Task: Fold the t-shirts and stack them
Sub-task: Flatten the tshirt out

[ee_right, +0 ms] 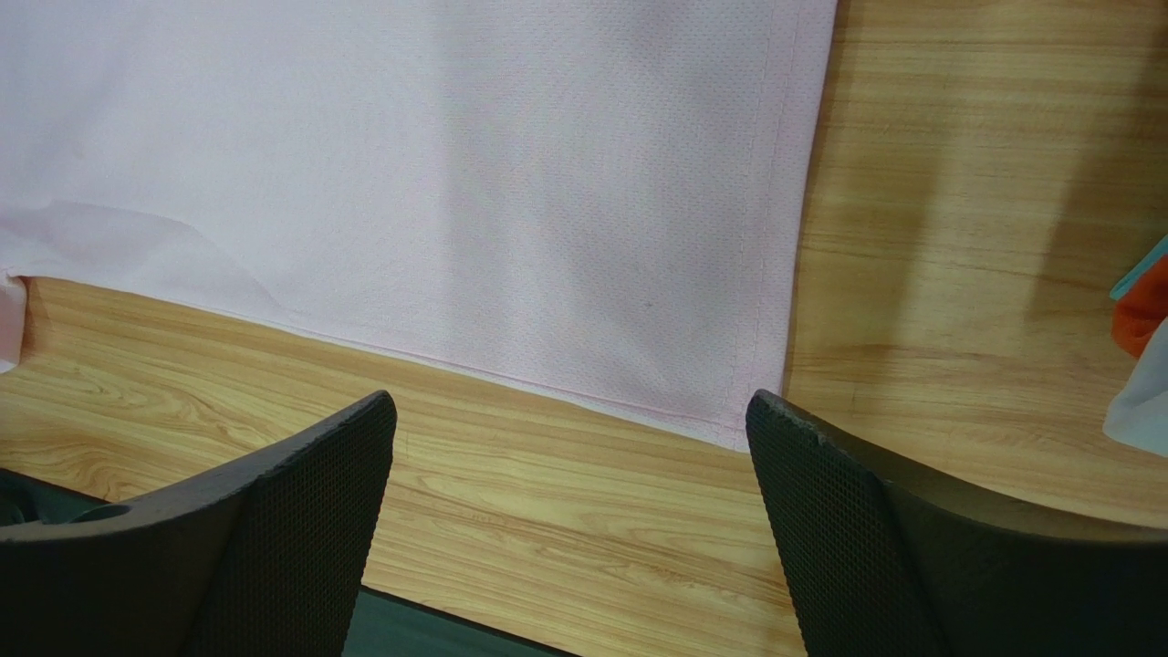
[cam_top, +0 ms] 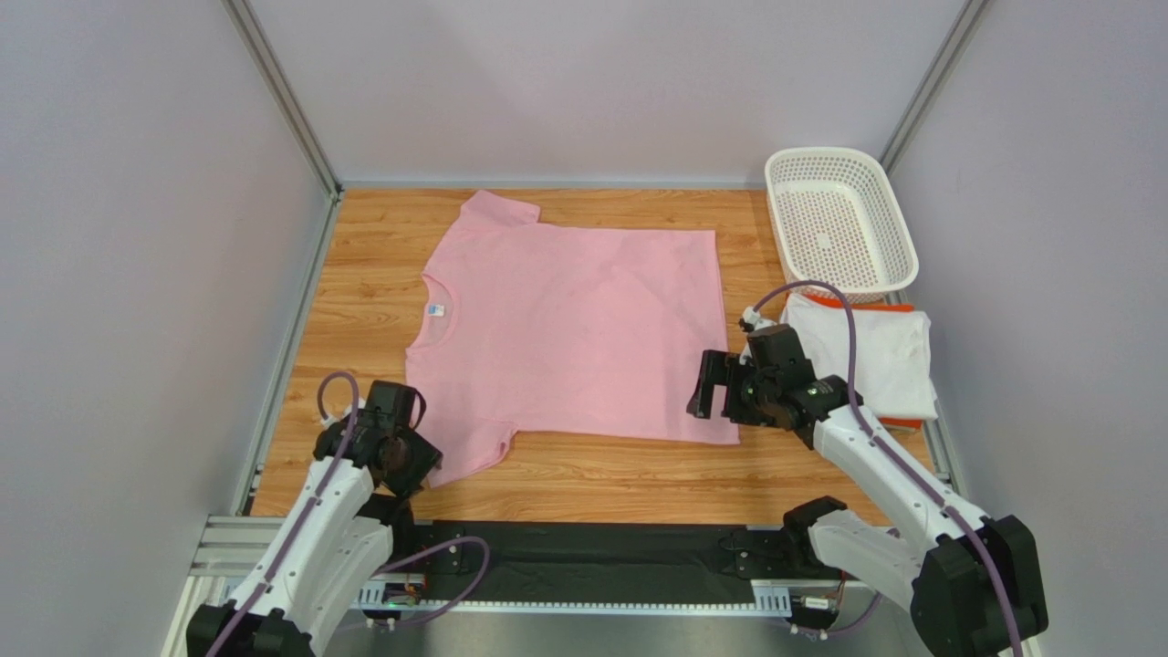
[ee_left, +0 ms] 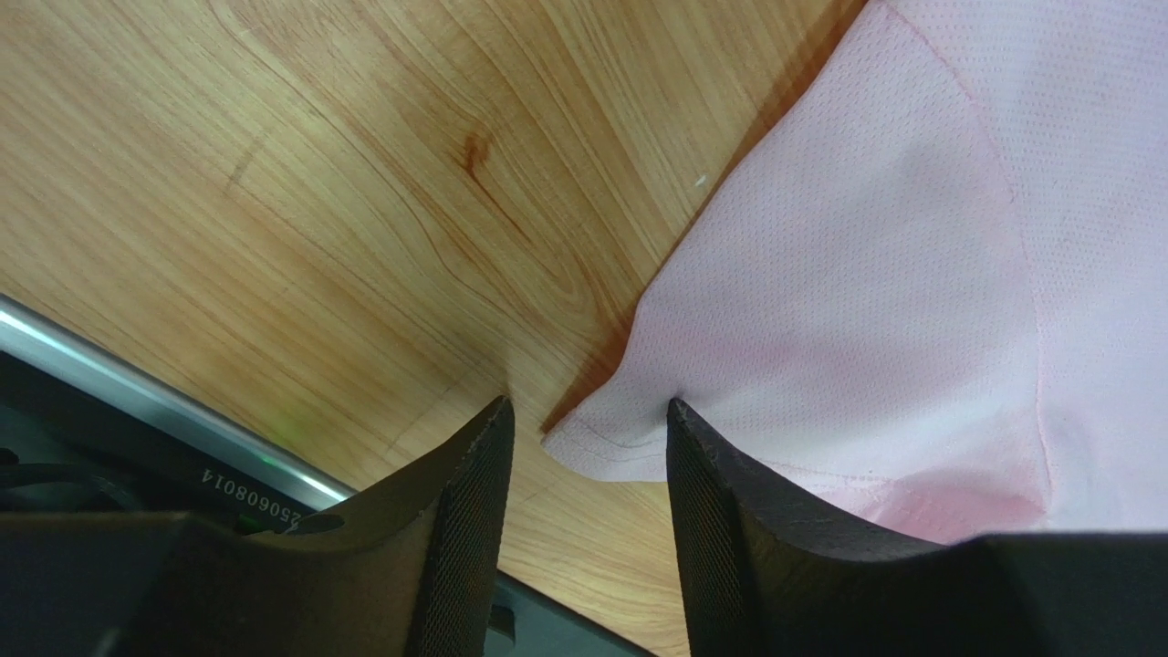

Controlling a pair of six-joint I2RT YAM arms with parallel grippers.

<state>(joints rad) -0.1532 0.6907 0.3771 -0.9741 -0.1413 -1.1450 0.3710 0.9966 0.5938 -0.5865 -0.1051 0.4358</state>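
The robot will next move its right gripper to the right in the wrist view and lower it onto the t-shirt's near hem corner (cam_top: 731,435) (ee_right: 735,427), because that corner is at one finger of that gripper.
The light pink t-shirt (cam_top: 576,329) lies spread flat on the wooden table, collar to the left, hem to the right. My left gripper (cam_top: 398,445) is open at the shirt's near sleeve; in the left wrist view the sleeve corner (ee_left: 603,438) sits between the two fingers (ee_left: 583,424), one finger touching the cloth. My right gripper (cam_top: 713,390) is open and empty, hovering over the near hem corner (ee_right: 747,424) of the pink shirt (ee_right: 453,178). The white t-shirt lies folded on orange cloth to the right of the pink one.
A white perforated plastic basket (cam_top: 839,219) stands at the back right, just behind the white shirt. A metal rail and black strip (cam_top: 590,555) run along the near table edge. Grey walls close in the left, back and right sides.
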